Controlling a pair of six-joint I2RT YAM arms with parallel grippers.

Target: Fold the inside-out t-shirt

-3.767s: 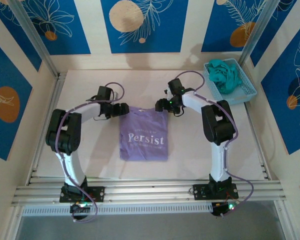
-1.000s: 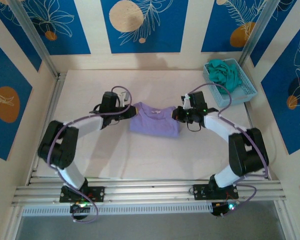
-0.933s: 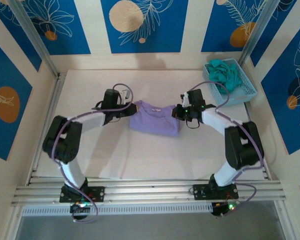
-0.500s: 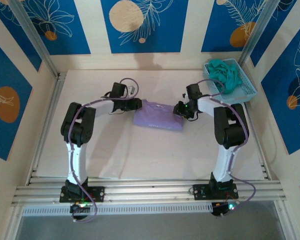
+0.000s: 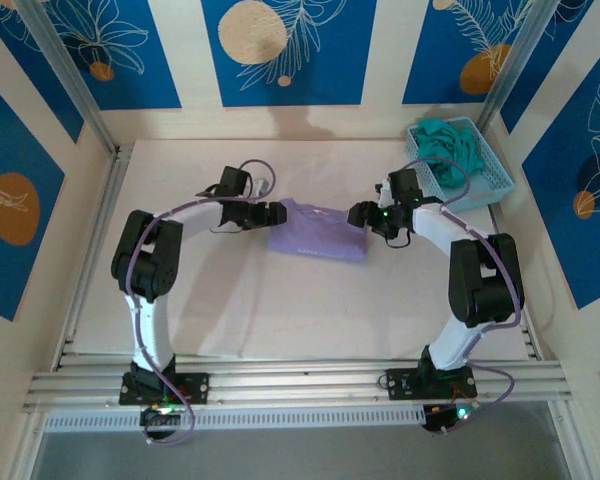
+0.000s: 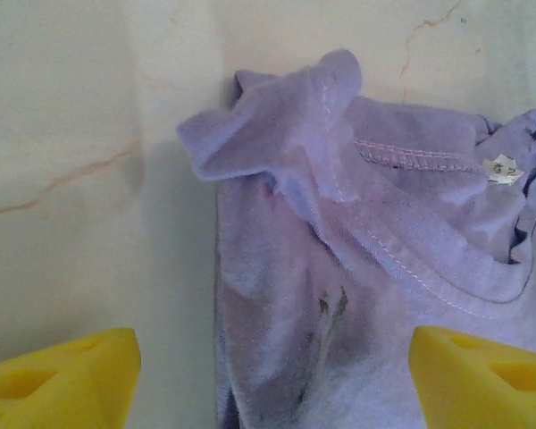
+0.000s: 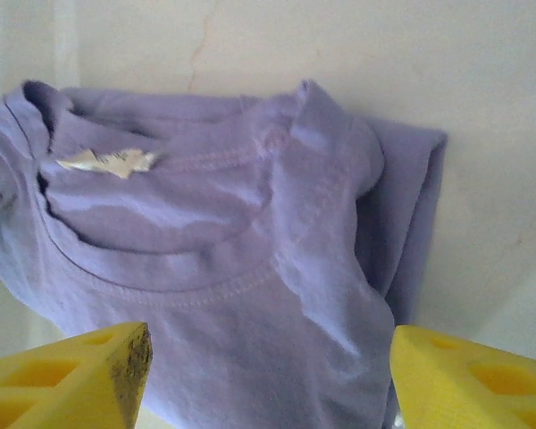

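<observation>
The left gripper will next move down to close on the t-shirt's folded edge beside the rumpled sleeve corner, because that edge lies below it, between its wide-open fingers.
The lavender t-shirt (image 5: 316,233) lies folded into a small bundle at the middle of the table, collar toward the back. My left gripper (image 5: 277,212) is at its left edge and my right gripper (image 5: 358,215) at its right edge. In the left wrist view the shirt (image 6: 339,268) lies between and beyond the wide-apart yellow fingertips (image 6: 58,375) of the open left gripper (image 6: 268,384); a sleeve corner is rumpled upward. In the right wrist view the collar and white label (image 7: 107,161) show above the open right gripper (image 7: 268,375), with nothing pinched.
A light blue basket (image 5: 485,172) holding a teal-green garment (image 5: 450,148) stands at the back right. The pale table (image 5: 280,310) has bare room in front of the shirt. Metal rails run along the near edge.
The shirt, earlier a long flat rectangle with its print showing, is now folded up into a short bundle farther back. Both grippers moved with it and stand open at its sides.
</observation>
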